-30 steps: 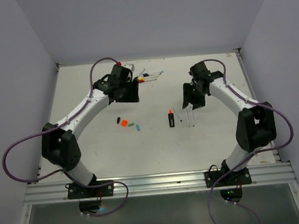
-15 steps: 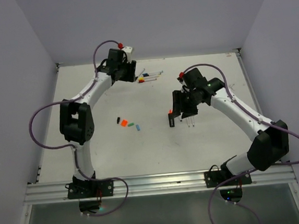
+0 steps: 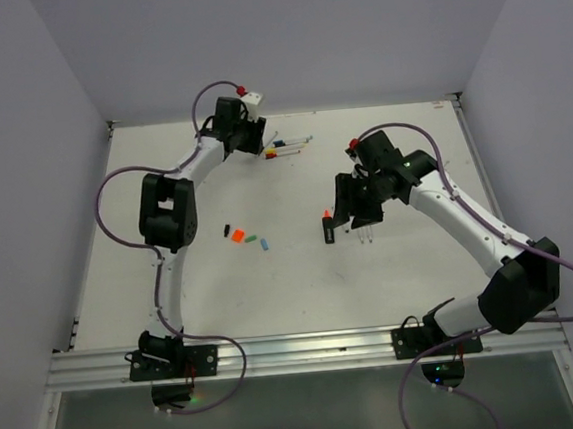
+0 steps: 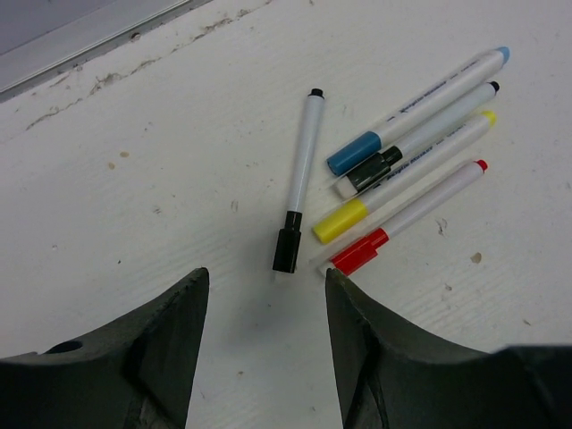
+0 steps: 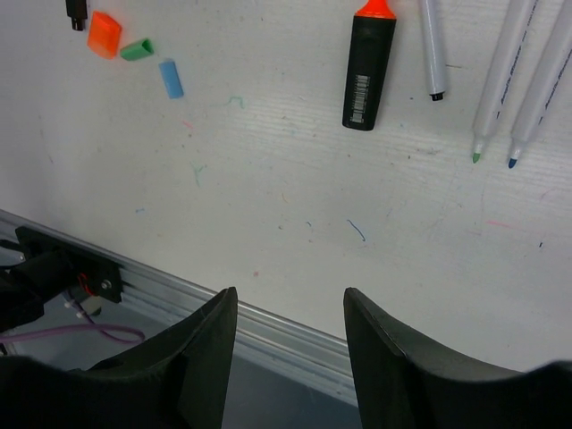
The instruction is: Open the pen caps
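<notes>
The robot's left hand will lower its open fingers around the nearest black cap and close, because the cap is below them, in line with the gap between them.
Five capped pens (image 4: pixel 393 170) lie fanned at the back of the table (image 3: pixel 202 282), also seen from above (image 3: pixel 289 146). Their caps are black (image 4: pixel 287 250), blue (image 4: pixel 355 154), black (image 4: pixel 375 170), yellow (image 4: pixel 341 220) and red (image 4: pixel 360 252). My left gripper (image 4: pixel 266 286) is open and empty just short of them, and also shows from above (image 3: pixel 254 141). My right gripper (image 5: pixel 290 304) is open and empty over the black highlighter (image 5: pixel 368 67) with its bare orange tip. Three uncapped pens (image 5: pixel 505 80) lie beside it. Loose orange (image 5: pixel 105 33), green (image 5: pixel 137 49), blue (image 5: pixel 170 78) and black (image 5: pixel 77 9) caps lie to its left.
The loose caps (image 3: pixel 245 237) sit mid-table between the arms, the highlighter (image 3: pixel 327 228) right of them. The table's metal front rail (image 5: pixel 268 317) shows below the right fingers. Grey walls close in the table on three sides.
My left arm has stretched toward the back, bringing its gripper up to the capped pens. My right gripper has shifted left and nearer, over the highlighter.
</notes>
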Robot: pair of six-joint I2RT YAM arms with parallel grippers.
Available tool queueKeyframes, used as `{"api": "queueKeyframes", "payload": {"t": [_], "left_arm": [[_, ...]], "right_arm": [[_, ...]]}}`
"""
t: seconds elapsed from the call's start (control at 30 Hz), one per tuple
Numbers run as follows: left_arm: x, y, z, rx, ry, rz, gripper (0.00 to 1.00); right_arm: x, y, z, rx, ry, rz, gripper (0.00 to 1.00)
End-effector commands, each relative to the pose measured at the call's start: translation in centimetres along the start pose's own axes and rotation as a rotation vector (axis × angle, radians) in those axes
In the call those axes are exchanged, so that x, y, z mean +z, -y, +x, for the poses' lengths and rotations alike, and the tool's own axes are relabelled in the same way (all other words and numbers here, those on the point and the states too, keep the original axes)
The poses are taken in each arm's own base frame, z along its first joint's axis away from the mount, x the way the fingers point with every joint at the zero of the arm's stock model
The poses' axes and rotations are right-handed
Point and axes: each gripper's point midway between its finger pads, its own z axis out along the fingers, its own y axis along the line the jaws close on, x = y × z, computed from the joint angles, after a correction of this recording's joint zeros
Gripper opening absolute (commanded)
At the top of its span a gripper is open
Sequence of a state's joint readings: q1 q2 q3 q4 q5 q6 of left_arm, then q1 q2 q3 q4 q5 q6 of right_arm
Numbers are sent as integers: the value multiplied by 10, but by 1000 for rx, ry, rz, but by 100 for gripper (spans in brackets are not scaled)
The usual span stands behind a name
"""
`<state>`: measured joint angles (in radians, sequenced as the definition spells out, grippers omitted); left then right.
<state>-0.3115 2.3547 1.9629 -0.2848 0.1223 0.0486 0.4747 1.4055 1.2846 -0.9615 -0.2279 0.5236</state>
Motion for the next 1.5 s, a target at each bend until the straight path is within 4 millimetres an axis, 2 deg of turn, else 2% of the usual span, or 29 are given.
{"api": "queueKeyframes", "payload": {"t": [0.0,0.27,0.5,0.73,0.97,1.1,1.23,1.43,1.47], "left_arm": [[4,-6,-40,42,129,24,58],[23,-3,-36,27,143,47,57],[34,-8,-21,29,114,27,57],[38,-10,-2,22,71,11,53],[36,-17,2,18,61,-31,50],[38,-13,6,11,56,-13,48],[40,-12,10,6,46,-7,45],[42,-11,16,-6,31,-3,34],[43,-10,18,-6,27,-1,29]], "right_arm": [[-9,-3,-7,2,12,-15,54],[-11,8,-14,5,9,-7,54],[-8,13,-20,34,10,-22,54],[-4,13,-25,48,7,-29,54],[0,12,-27,50,9,-37,54],[0,12,-28,53,14,-38,54],[0,12,-28,53,16,-34,54],[-1,16,-30,47,25,-22,54],[0,16,-29,48,22,-22,54]]}}
